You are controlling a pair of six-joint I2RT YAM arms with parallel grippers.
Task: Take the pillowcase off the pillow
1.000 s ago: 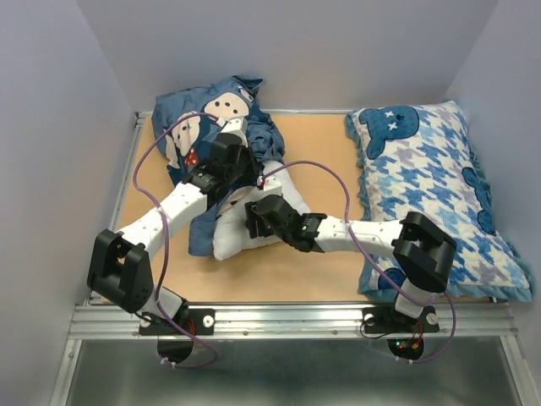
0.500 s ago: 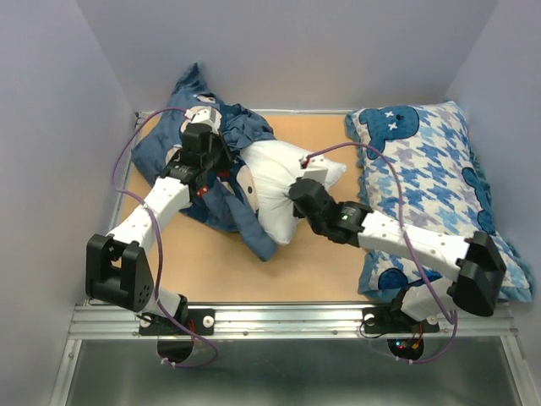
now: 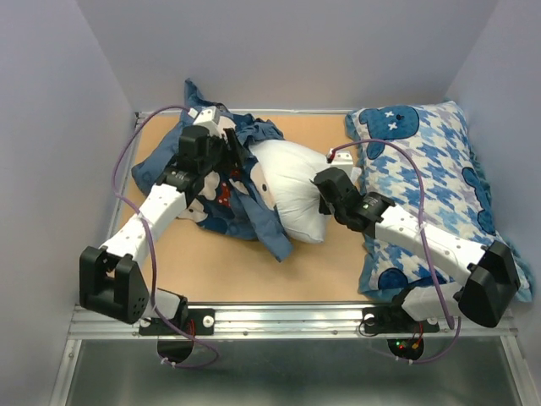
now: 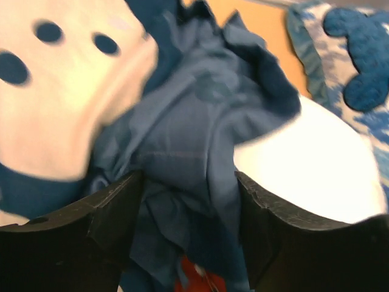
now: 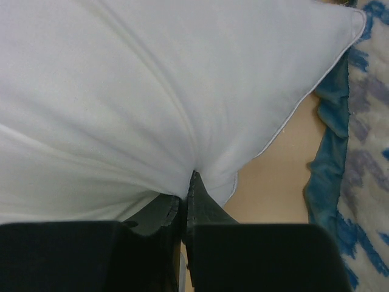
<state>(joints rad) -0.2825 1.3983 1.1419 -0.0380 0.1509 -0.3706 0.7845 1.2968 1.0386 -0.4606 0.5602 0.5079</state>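
Observation:
I will lift my right gripper and move it outward with the white pillow (image 3: 308, 149) before I let go of the white fabric, because the pillow is still partly inside the blue pillowcase.
The dark blue pillowcase (image 3: 241, 207) lies bunched at the back left, still wrapped round the left end of the white pillow (image 3: 294, 182). My left gripper (image 3: 230, 165) sits over the bunched fabric. In the left wrist view its jaws stand open (image 4: 188, 204), with loose folds of the pillowcase (image 4: 182, 134) lying between them and the pillow (image 4: 310, 158) bare to the right. My right gripper (image 3: 321, 188) is shut on a pinch of the pillow's right side. The right wrist view shows the white cloth (image 5: 121, 91) puckered into the closed fingertips (image 5: 191, 179).
A blue-and-white houndstooth pillow (image 3: 439, 186) fills the table's right side, close beside the right arm. The wooden table (image 3: 211, 271) has a metal rail along its near edge. Grey walls enclose the left, back and right.
The right gripper shut on the pillow and dragged it right and back, out of the case. The left gripper carried the pillowcase to the back left, then opened.

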